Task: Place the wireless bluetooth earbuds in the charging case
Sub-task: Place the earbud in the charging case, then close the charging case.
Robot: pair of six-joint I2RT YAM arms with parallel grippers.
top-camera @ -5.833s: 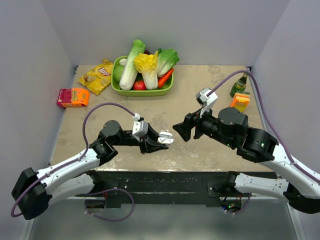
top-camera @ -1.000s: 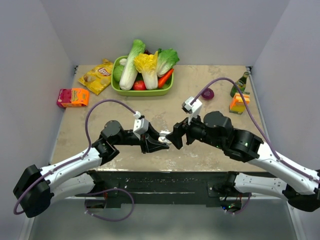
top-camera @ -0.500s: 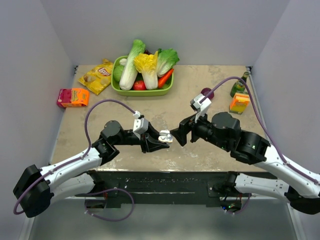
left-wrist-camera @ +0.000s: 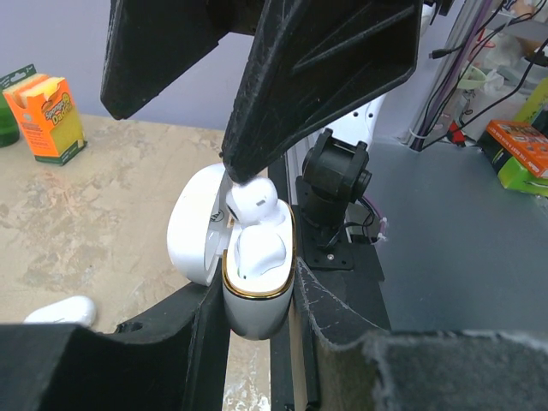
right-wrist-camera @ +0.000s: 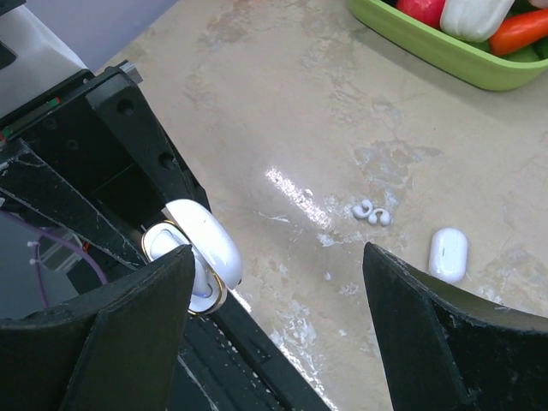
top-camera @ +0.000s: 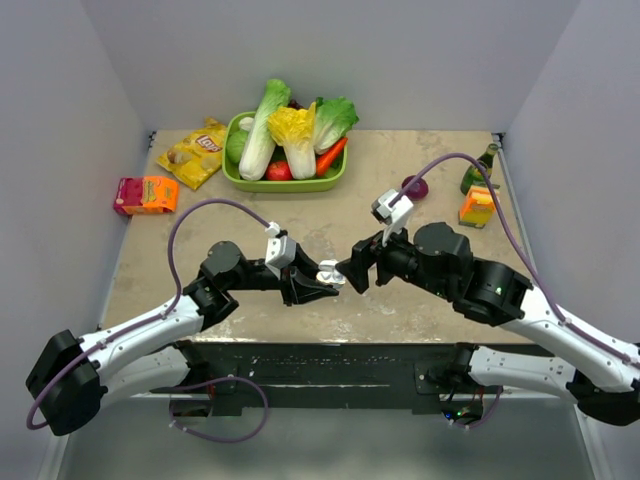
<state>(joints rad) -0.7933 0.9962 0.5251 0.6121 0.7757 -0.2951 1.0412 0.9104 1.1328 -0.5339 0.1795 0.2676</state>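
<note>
The left gripper moves outward and down next, tilting its fingers downward, to release the case on the tabletop short of the tray (top-camera: 303,236), since that patch is bare.
My left gripper (left-wrist-camera: 255,295) is shut on the charging case (left-wrist-camera: 257,300), a white pebble with a gold rim, held upright above the table with its lid (left-wrist-camera: 193,227) swung open. One white earbud (left-wrist-camera: 257,253) sits in the case. A second earbud (left-wrist-camera: 253,199) rests just above it at the case's mouth, with a fingertip (left-wrist-camera: 238,163) of my right gripper touching its top. The right gripper (right-wrist-camera: 276,257) is open, its left finger beside the case (right-wrist-camera: 210,248). In the top view both grippers (top-camera: 318,283) (top-camera: 350,272) meet at the table's front middle.
A white capsule-shaped piece (right-wrist-camera: 448,253) and two tiny white loops (right-wrist-camera: 373,211) lie on the table. Farther back are a green tray of vegetables (top-camera: 285,182), a chips bag (top-camera: 195,150), an orange-pink box (top-camera: 146,194), a bottle (top-camera: 480,170), an orange carton (top-camera: 478,205) and a purple thing (top-camera: 415,187).
The right gripper drew back from the case half a second ago and has come back down to it. The left gripper has held the case still.
</note>
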